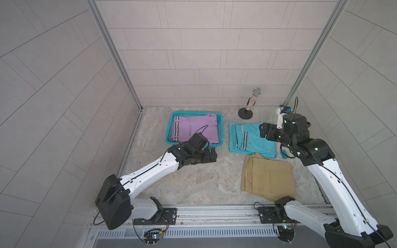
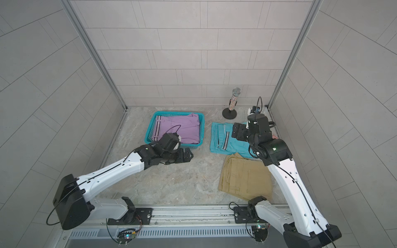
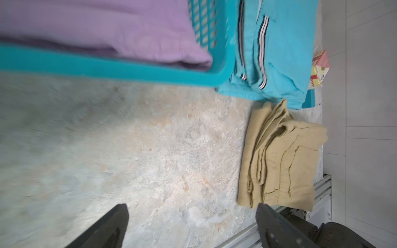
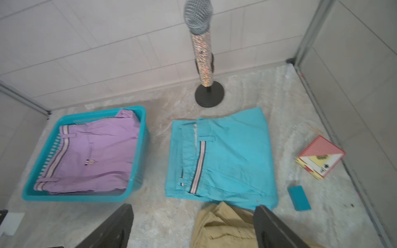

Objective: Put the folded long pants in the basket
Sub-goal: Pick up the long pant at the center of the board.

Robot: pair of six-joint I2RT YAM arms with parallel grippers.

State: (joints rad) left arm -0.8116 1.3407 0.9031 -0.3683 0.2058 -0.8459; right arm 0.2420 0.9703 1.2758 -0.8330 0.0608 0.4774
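Note:
My left gripper should next move over and down to close on the layers of the khaki pants, because the khaki pants' layered edge [image 1: 245,175] [image 3: 253,161] faces it across the bare table.
The turquoise basket [image 1: 194,113] [image 2: 178,113] stands at the back left of the table and holds folded lilac long pants [image 1: 193,128] [image 2: 178,128] [image 4: 96,154] with striped trim. Folded turquoise pants [image 1: 253,139] [image 2: 217,139] [image 4: 232,154] lie right of the basket. Folded khaki pants [image 1: 268,178] [image 2: 245,178] [image 3: 285,154] lie in front of those. My left gripper [image 1: 212,157] [image 2: 187,155] [image 3: 191,214] is open and empty, low over the table just in front of the basket's near wall [image 3: 107,68]. My right gripper [image 1: 263,131] [image 2: 235,131] [image 4: 193,210] hangs open and empty above the turquoise pants' right side.
A glittery microphone on a round black stand [image 1: 250,103] [image 4: 204,53] stands at the back, right of the basket. A small red and yellow box [image 4: 320,158] and a small teal block [image 4: 298,197] lie near the right wall. Tiled walls close three sides.

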